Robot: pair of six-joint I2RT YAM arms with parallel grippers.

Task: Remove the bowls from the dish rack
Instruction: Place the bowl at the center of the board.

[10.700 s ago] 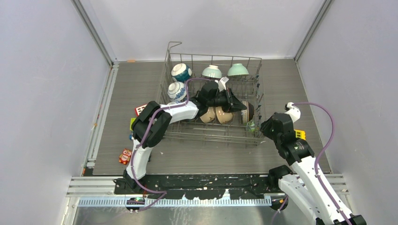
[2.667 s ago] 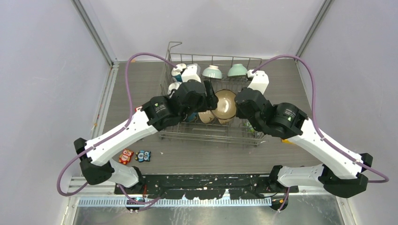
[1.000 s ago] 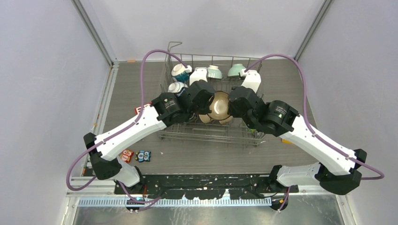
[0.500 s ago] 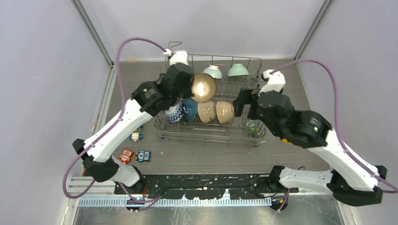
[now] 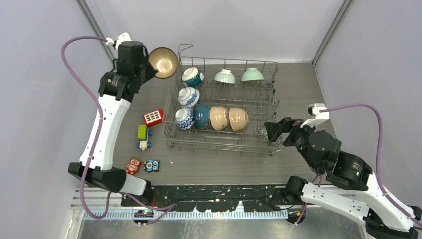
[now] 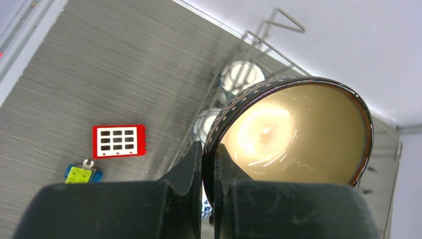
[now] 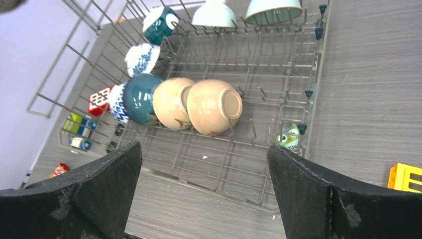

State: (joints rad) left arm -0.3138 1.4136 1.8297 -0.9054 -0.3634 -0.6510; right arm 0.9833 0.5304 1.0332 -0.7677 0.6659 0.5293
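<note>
I should take my left gripper away from the rack (image 5: 219, 145) and down to the clear, bare tabletop beyond the red block (image 5: 151, 91), to let go of the bowl there.
My left gripper (image 5: 150, 63) is shut on the rim of a brown bowl (image 5: 163, 61) with a tan inside, held up in the air left of the dish rack's (image 5: 219, 145) back corner. The left wrist view shows both fingers pinching that bowl's (image 6: 298, 134) dotted rim. Several bowls stay in the rack: two mint ones (image 5: 225, 76) at the back, blue-and-white ones (image 5: 188, 96) on the left, a dark teal one (image 5: 201, 116) and two beige ones (image 7: 214, 106). My right gripper (image 5: 278, 130) hangs open and empty by the rack's front right corner.
Toy blocks lie left of the rack: a red one (image 5: 154, 117), a green-yellow one (image 5: 142, 132) and two owl figures (image 5: 133, 165). A green owl toy (image 7: 288, 138) sits in the rack's right corner. A yellow block (image 7: 405, 177) lies to the right. Walls close in on three sides.
The left arm swung the brown bowl from above the rack out to the back left. The right gripper opened, let go of the bowl and drew back to the rack's front right.
</note>
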